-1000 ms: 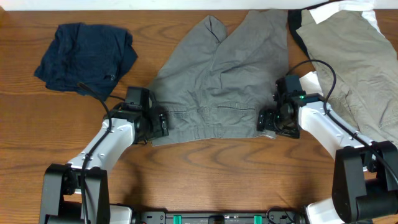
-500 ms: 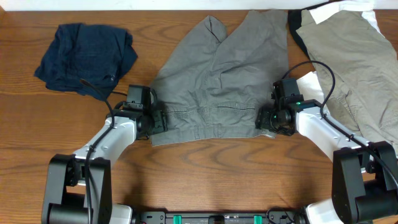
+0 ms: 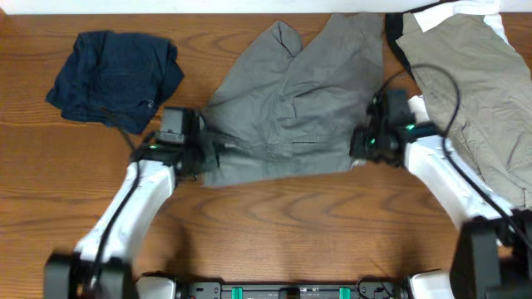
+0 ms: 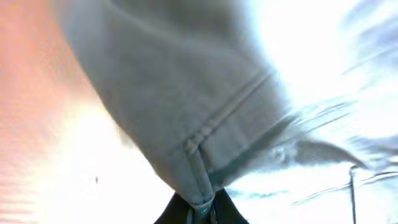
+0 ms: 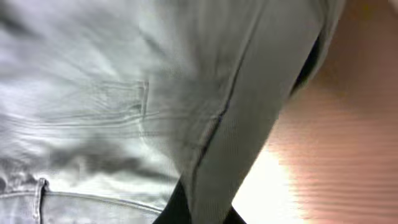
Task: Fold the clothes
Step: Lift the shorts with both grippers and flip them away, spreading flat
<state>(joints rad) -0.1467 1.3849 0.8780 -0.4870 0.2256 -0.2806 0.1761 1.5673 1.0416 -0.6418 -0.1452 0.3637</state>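
Observation:
I will next lift the waistband corner with my left gripper, carry it outward and let go while it is still up in the air beside the navy garment, since the legs point away from me.
The grey shorts [image 3: 291,108] lie spread in the middle of the table, legs pointing away, waistband toward me. My left gripper [image 3: 202,151] is shut on the waistband's left corner, and in the left wrist view that seamed corner [image 4: 200,193] is pinched between the dark fingers. At the waistband's right corner my right gripper [image 3: 359,143] is shut too; the right wrist view has grey cloth [image 5: 211,186] running down between its fingers. Both corners are lifted a little off the wood.
A crumpled navy garment [image 3: 116,76] lies at the back left. Khaki-beige clothing [image 3: 470,83] over white and black cloth fills the back right, close behind the right arm. Bare wooden table [image 3: 283,224] shows in front of the shorts.
Both grippers went from open at the waistband corners to shut on them. Both have since moved away from me, and the waistband edge has risen and bunched.

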